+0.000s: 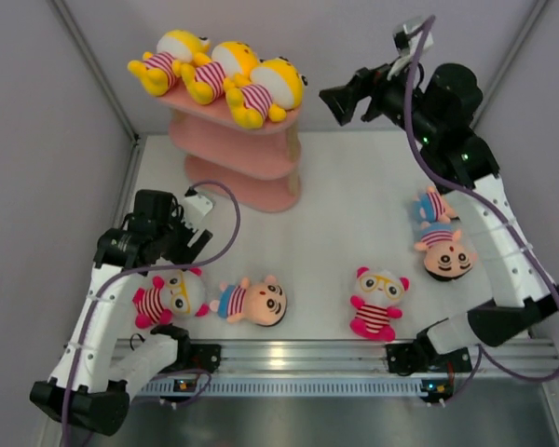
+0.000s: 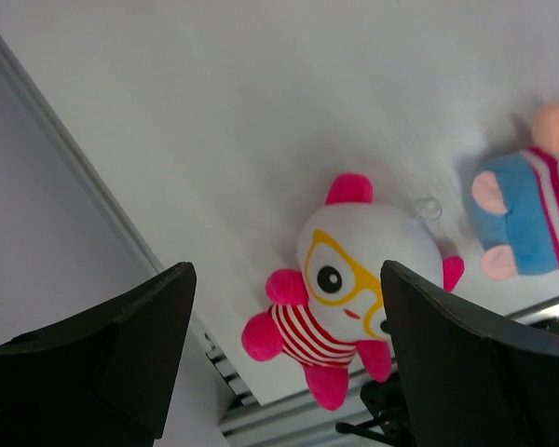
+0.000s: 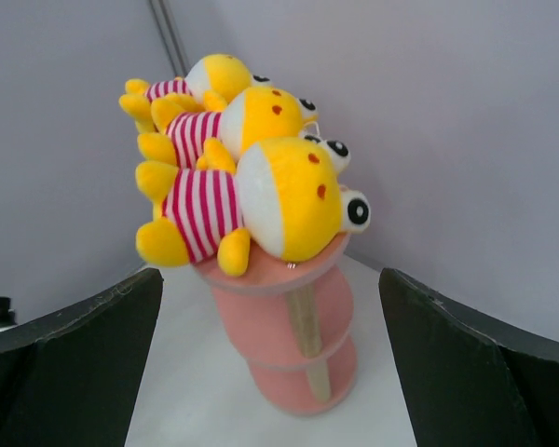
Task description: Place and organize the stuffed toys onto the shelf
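Observation:
My left gripper moves down onto the toy's white head (image 1: 183, 291) (image 2: 361, 268) next and closes across the yellow glasses. The glasses toy lies face up below my open fingers.
The pink three-tier shelf (image 1: 247, 154) stands at the back left. Three yellow toys (image 1: 219, 73) lie side by side on its top board, also in the right wrist view (image 3: 289, 196). My right gripper (image 1: 340, 101) is open and empty, held high to the right of the shelf (image 3: 303, 372) and facing it. My left gripper (image 1: 163, 237) is open and empty above a pink-and-white glasses toy (image 1: 165, 296), which lies face up between and below the fingers (image 2: 354, 279). A peach-faced toy (image 1: 256, 301) lies just right of it (image 2: 526, 219).
A second pink-and-white glasses toy (image 1: 379, 300) lies near the front edge, right of centre. Two peach-faced toys (image 1: 444, 253) (image 1: 431, 205) lie close together beside the right arm. Grey walls enclose the table on the left, back and right. An aluminium rail (image 1: 307, 354) runs along the front.

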Tool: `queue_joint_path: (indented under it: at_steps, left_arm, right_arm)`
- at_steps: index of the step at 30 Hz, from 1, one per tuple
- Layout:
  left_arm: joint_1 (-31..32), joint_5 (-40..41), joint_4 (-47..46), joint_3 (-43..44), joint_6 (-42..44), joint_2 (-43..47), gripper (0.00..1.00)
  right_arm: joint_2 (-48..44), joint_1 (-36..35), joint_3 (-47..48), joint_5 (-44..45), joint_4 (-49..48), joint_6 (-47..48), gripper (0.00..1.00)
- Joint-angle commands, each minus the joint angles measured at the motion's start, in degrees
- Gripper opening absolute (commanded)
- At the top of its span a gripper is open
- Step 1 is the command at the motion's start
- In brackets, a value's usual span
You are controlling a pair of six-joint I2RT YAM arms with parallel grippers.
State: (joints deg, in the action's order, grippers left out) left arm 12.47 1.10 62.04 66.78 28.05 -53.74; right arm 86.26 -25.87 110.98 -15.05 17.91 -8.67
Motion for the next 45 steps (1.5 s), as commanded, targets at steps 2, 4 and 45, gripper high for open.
queue_joint_path:
  at_steps: [2,4,45]
  left_arm:
    - [-0.95,3.99,3.26,-8.67,3.40,1.44,0.87]
    - [-2.96,3.47,3.52,-13.95,6.65,1.00,0.87]
    - [-11.85,-33.44,-3.15,8.01,-10.74,-2.87,0.02]
  right_arm:
    - [-13.97,-0.41,-15.23,2.83,-3.58,-4.33,0.99]
    - [-17.51,-0.67,-24.64,2.75,-4.90,-6.27,0.98]
    - [-5.58,-33.90,-49.11,-0.25,-41.11,-7.23,0.87]
